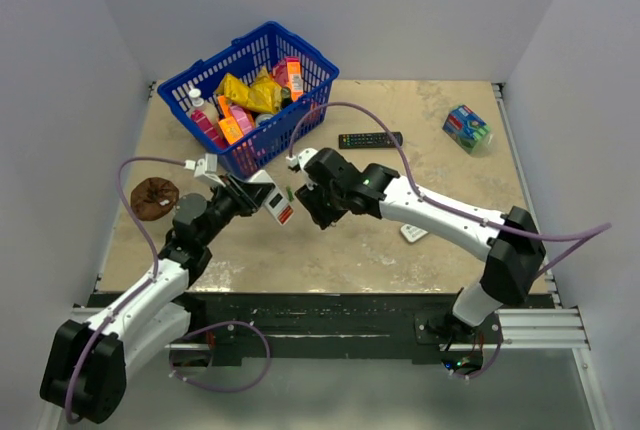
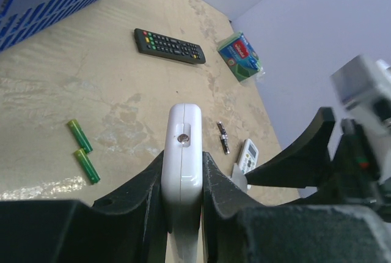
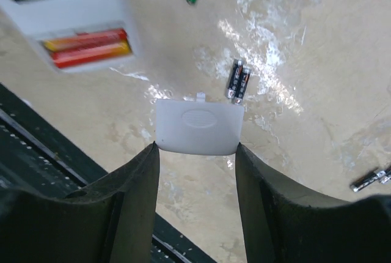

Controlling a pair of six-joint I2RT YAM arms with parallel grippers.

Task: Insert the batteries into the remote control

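Observation:
My left gripper goes to the right in the top view and down onto the tabletop beside the grey-buttoned remote next, since that patch is clear. It will then release the white remote it's holding.
My left gripper is shut on the small white remote control, seen edge-on, and holds it above the table; it also shows in the top view. In the right wrist view the remote has its compartment open, with two red-orange batteries in it. My right gripper is shut on the white battery cover close beside the remote. Two green batteries and two dark pairs lie on the table.
A long black remote and a green box lie at the back. A white remote with grey buttons lies under the right arm. A blue basket of packets stands back left, with a brown object at the left.

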